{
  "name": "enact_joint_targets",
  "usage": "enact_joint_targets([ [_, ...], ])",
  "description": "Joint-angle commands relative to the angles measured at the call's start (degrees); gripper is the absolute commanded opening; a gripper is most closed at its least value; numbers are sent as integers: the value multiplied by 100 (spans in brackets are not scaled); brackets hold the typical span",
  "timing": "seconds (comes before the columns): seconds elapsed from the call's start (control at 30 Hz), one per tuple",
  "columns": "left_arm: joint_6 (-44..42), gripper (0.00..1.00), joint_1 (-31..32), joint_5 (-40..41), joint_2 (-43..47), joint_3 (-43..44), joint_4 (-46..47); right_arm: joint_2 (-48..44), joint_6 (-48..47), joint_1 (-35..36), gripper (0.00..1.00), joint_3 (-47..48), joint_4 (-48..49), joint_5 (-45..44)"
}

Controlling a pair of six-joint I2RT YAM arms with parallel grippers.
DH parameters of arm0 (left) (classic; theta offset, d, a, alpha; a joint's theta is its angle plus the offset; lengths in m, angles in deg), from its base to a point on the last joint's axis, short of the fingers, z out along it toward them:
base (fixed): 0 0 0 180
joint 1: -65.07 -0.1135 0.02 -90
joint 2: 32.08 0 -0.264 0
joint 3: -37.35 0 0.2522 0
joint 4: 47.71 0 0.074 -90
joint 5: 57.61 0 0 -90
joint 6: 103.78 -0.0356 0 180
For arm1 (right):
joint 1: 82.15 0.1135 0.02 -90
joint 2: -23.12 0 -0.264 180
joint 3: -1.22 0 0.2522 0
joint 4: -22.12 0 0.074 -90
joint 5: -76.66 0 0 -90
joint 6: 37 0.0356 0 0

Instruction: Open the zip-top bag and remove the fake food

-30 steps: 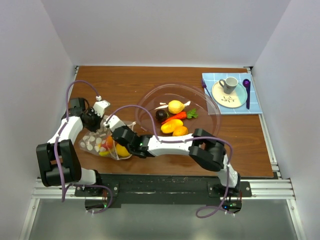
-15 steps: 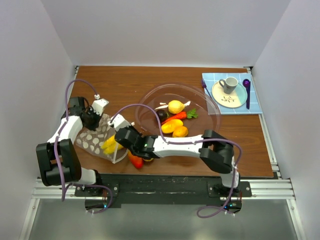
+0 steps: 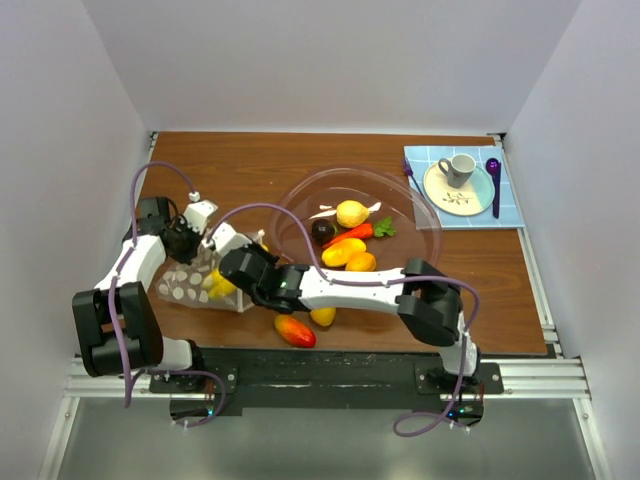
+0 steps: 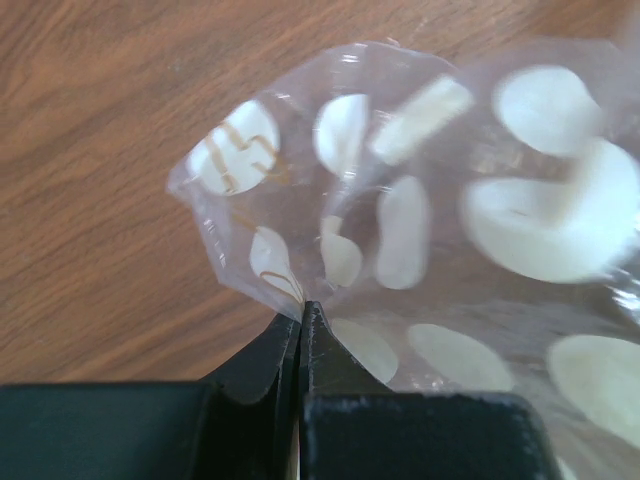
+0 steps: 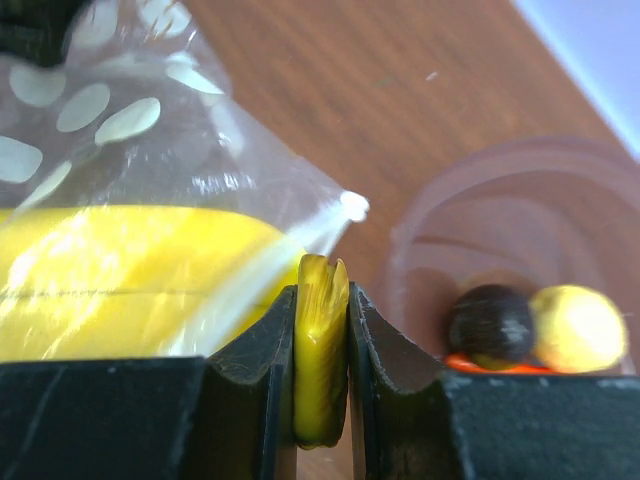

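The right gripper lifts from the bag, over the large bowl, and releases the yellow fake food's stem next. The large bowl lies to its right in the top view.
The zip-top bag, clear with white spots, lies at the left; it also shows in the left wrist view and the right wrist view. My left gripper is shut on the bag's edge. My right gripper is shut on the flat end of a yellow fake food piece beside the bag's film. A large yellow piece shows through the bag. A red-orange piece and a yellow piece lie loose on the table near the front edge.
A large clear pink-tinted bowl sits at the centre with several fake foods, among them a carrot. A blue mat at the back right carries a plate, a cup and a purple spoon.
The red-orange and yellow pieces have left the bag and now lie on the table by the front edge. My right gripper has shifted slightly back. The bag is flatter.
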Motion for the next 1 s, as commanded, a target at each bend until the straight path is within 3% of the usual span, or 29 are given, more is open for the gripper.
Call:
enact_joint_targets([
  [0.0, -1, 0, -54, 108, -23, -27, 314, -945, -438, -67, 0, 602, -315, -508],
  [0.13, 26, 0, -63, 152, -102, -1, 349, -1288, -456, -304, 0, 638, -920, -781],
  [0.3, 43, 0, -63, 144, -76, 8, 341, -1815, -96, -1121, 0, 401, -1422, -904],
  [0.53, 52, 0, -63, 91, 12, 17, 226, -1834, 535, -1912, 0, -135, -1880, -1221],
  [0.6, 70, 0, -54, 73, 73, 52, 148, -1860, 704, -1966, 24, -372, -1915, -1256],
  [0.63, 87, 0, -63, 47, 100, 78, 112, -1895, 818, -1975, 47, -443, -1924, -1256],
  [0.7, 131, 0, -54, -14, 152, 245, -106, -2044, 941, -1975, 68, -592, -1942, -1282],
  [0.73, 157, 0, -54, -136, 179, 324, -203, -2123, 1055, -1975, 97, -636, -1951, -1300],
  [0.97, 429, 0, -63, -1033, 425, 1543, -1476, -3353, 794, -1352, 99, -1224, -1547, -1010],
])
